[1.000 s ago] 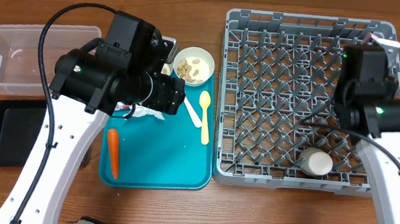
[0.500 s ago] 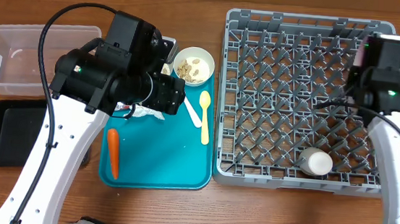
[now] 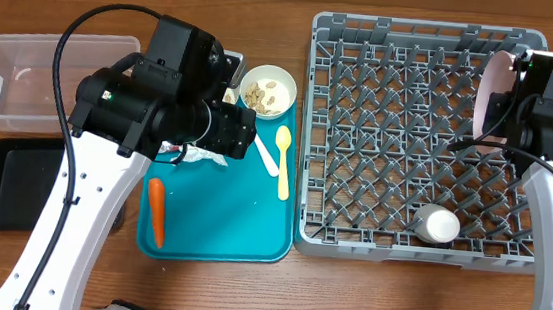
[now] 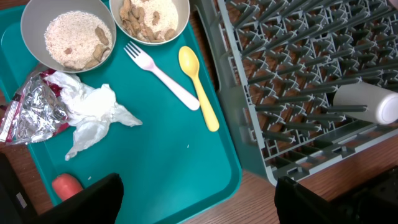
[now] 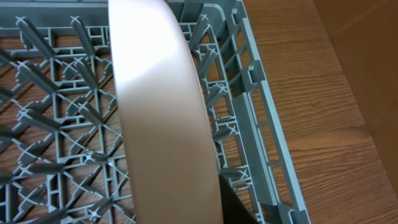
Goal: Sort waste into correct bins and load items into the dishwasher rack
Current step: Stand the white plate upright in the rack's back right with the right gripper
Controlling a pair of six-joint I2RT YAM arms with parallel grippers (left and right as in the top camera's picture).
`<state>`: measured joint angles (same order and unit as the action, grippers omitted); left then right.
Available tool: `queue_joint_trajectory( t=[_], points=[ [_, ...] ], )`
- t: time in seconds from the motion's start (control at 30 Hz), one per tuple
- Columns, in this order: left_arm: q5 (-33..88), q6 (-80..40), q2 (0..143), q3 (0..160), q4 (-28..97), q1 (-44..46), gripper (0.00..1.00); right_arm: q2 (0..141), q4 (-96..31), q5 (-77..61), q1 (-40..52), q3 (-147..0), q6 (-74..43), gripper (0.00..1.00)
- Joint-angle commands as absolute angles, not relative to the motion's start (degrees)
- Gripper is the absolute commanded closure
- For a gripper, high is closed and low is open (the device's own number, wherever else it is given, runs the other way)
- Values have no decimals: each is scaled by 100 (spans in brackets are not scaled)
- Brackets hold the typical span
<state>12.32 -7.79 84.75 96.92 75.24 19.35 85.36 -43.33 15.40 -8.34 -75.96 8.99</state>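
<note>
My right gripper shifts slightly toward the rack's middle next, before opening, as the pale-pink plate is still held on edge above the rack's wires near the rack's side [image 3: 487, 99] [image 5: 163, 121].
My right gripper [image 3: 514, 100] is shut on the pale-pink plate [image 3: 496, 89] and holds it on edge over the right side of the grey dishwasher rack [image 3: 359, 132]. The right wrist view shows the plate [image 5: 161, 118] among the rack's pegs [image 5: 56, 137]. My left gripper [image 4: 199, 205] is open and empty above the teal tray [image 4: 174, 155]. On that tray lie two bowls of food bits [image 4: 68, 31] [image 4: 149, 15], the white fork [image 4: 163, 73], the yellow spoon [image 4: 199, 87], the foil wrapper [image 4: 31, 109], the napkin [image 4: 93, 115] and the carrot [image 4: 67, 185].
The clear tub [image 3: 23, 73] stands at the far left with the black tray [image 3: 13, 182] in front of it. A white cup [image 3: 439, 225] lies on its side in the rack's front right part. The left arm hides one bowl and the wrapper in the overhead view.
My right arm has moved to the right with the plate, which now stands on edge low over the rack's right side. The left arm has not moved.
</note>
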Motion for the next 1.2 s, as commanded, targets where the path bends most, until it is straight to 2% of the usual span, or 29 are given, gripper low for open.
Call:
queue_joint_trajectory(
  t=[0.0,0.37,0.67,0.7,0.77,0.83,0.9,1.07,1.17],
  points=[
    [1201,-773,8420,9832,7544,1914,19,8396,-4257,1391,-746,-7693,766,96],
    [1201,-777,8420,9832,7566,1914,18,8090,-4327,1022,-714,-7699,755,96],
    [1203,-777,8420,9832,7625,1916,18,8777,-4477,744,-714,-7682,753,95],
    [1205,-775,8420,9832,7627,1916,18,8853,-4456,751,-714,-7682,755,91],
    [1205,-775,8420,9832,7647,1916,18,8949,-4427,913,-714,-7682,753,73],
    [1203,-775,8420,9832,7682,1916,17,8949,-4401,1002,-714,-7684,753,70],
    [1203,-775,8420,9832,7693,1914,16,8877,-4351,1000,-714,-7712,753,59],
    [1203,-775,8420,9832,7695,1914,12,8503,-4499,987,-711,-7922,679,48],
    [1192,-773,8420,9832,7695,1914,2,8099,-4768,980,-714,-8149,460,42]
  ],
)
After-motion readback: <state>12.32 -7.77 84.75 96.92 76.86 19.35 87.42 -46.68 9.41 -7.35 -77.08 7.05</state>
